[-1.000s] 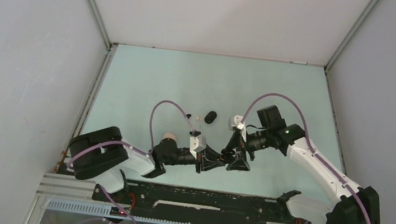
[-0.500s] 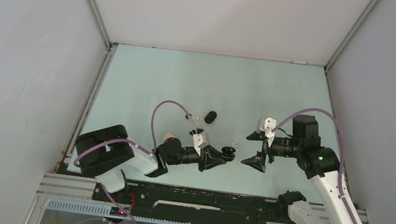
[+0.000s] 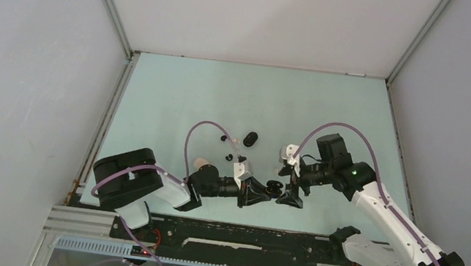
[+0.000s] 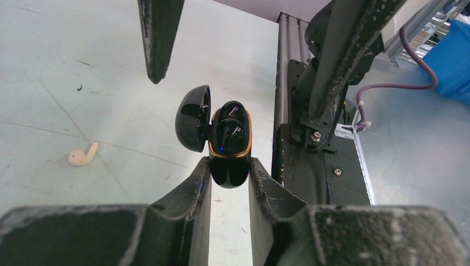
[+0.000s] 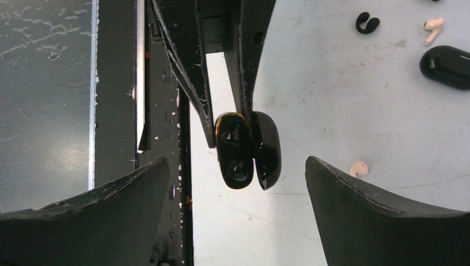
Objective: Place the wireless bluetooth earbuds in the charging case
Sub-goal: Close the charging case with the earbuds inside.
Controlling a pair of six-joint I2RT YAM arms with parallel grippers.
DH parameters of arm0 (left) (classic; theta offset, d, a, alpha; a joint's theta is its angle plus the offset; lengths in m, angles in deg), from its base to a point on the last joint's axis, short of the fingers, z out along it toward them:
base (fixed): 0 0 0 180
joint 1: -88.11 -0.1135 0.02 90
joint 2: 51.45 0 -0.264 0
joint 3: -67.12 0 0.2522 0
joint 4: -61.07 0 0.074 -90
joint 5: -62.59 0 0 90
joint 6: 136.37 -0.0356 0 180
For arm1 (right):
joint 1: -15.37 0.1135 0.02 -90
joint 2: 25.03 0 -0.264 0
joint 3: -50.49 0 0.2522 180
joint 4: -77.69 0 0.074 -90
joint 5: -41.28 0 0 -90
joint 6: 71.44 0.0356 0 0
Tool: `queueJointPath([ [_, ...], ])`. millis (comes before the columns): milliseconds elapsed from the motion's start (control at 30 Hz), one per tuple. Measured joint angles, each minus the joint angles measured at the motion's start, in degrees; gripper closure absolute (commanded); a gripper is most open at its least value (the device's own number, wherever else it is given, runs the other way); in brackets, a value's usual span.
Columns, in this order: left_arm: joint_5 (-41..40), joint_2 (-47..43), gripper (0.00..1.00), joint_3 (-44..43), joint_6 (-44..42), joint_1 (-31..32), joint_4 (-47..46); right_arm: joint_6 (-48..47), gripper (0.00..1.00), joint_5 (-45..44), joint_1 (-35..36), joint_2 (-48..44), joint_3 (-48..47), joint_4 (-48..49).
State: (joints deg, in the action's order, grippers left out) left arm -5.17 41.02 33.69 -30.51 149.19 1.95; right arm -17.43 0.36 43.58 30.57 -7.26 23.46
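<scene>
The case (image 3: 273,189) will move outward past the whitish earbud with my left gripper. Then I will lower the case and release it.
A black charging case (image 4: 229,141) with a gold rim hangs just above the table, lid swung open to its left. My left gripper (image 4: 229,166) is shut on its lower body. A black earbud (image 4: 230,121) sits inside it. In the top view the case (image 3: 273,189) lies between both grippers. My right gripper (image 5: 237,163) is open and faces the case (image 5: 244,149), one finger on each side and not touching. A whitish earbud (image 5: 359,168) lies on the table beside the case; the left wrist view shows it too (image 4: 83,156).
A closed black case (image 5: 448,65) lies farther out, with a black earbud (image 5: 367,22) and a whitish earbud (image 5: 432,26) near it. In the top view that case (image 3: 250,139) is at mid-table. The black base rail (image 3: 241,237) runs along the near edge.
My right gripper drew back to the right, then came back to the case with its jaws a little wider. The left gripper shifted slightly right, still holding the case.
</scene>
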Motion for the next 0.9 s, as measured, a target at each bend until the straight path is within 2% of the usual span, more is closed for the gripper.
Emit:
queueJointPath([
  [200, -4.07, 0.00, 1.00, 0.02, 0.20, -0.15, 0.17, -2.19, 0.09, 2.95, 0.55, -0.85, 0.04, -1.99],
  [333, -7.06, 0.00, 1.00, 0.02, 0.72, -1.57, 0.37, -5.29, 0.11, 10.12, -4.00, -4.98, 0.04, -7.32],
  [400, -7.76, 0.00, 1.00, 0.02, 0.81, -2.49, 0.37, -5.57, 0.10, 12.48, -7.32, -7.48, 0.04, -8.46],
  [533, -6.88, 0.00, 1.00, 0.02, 0.74, -2.69, 0.39, -1.29, 0.05, 9.75, -8.81, -8.98, 0.59, -3.37],
  [667, -5.05, -0.61, 1.00, -0.39, -0.13, -0.52, 2.03, 0.70, 0.03, 5.01, -6.38, -5.14, 1.25, 0.57],
  [767, -4.63, -1.70, 1.00, -1.55, -2.01, 1.40, 4.57, 1.09, 0.03, 0.98, -1.14, -0.35, 1.86, 2.51],
  [900, -5.53, -2.67, 1.00, -2.95, -3.67, 2.34, 6.71, 0.42, 0.06, -0.46, 3.15, 1.36, 2.38, 1.97],
])
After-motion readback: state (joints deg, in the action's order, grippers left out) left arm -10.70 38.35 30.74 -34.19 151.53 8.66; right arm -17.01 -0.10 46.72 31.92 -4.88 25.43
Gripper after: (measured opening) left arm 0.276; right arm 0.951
